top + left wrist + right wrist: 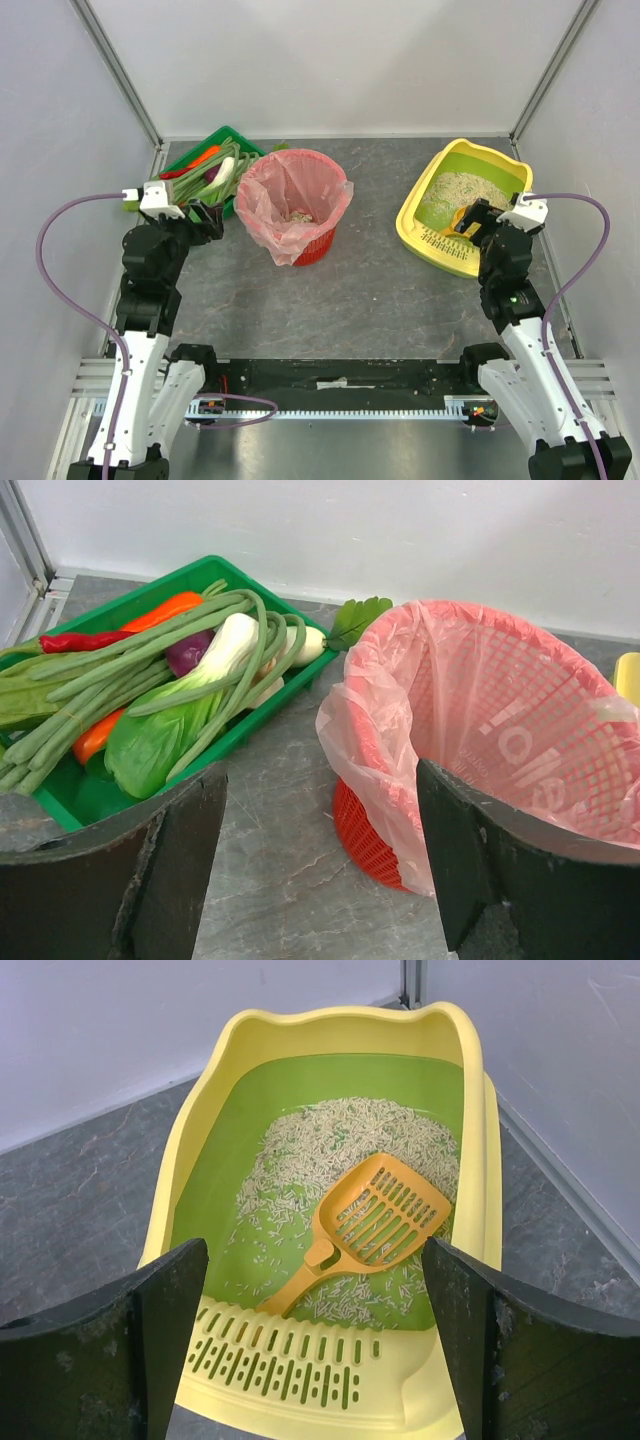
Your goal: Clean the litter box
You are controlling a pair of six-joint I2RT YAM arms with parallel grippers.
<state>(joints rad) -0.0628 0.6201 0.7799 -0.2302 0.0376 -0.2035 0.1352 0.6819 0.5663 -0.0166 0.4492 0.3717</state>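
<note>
I will next lower my right gripper's open fingers into the litter box and turn them to close across the scoop's handle [452,232] [302,1280], which lies slanted below the gripper.
The yellow litter box [409,214] sits at the right of the table, lime-green inside, with pale litter [330,1145] spread over its floor. An orange slotted scoop [372,1222] lies in the litter, its handle pointing toward the slotted rim [280,1360] at the near end. My right gripper [315,1250] hovers open over that near end [470,222], its jaws wide apart and empty, not touching the scoop. My left gripper [320,770] is open and empty at the left of the table [208,218], between a green tray and a red basket.
A red basket lined with a pink bag [295,205] stands mid-table, close to my left gripper's right finger [480,870]. A green tray [150,590] of vegetables sits at the back left [222,133]. White walls enclose the table on three sides.
</note>
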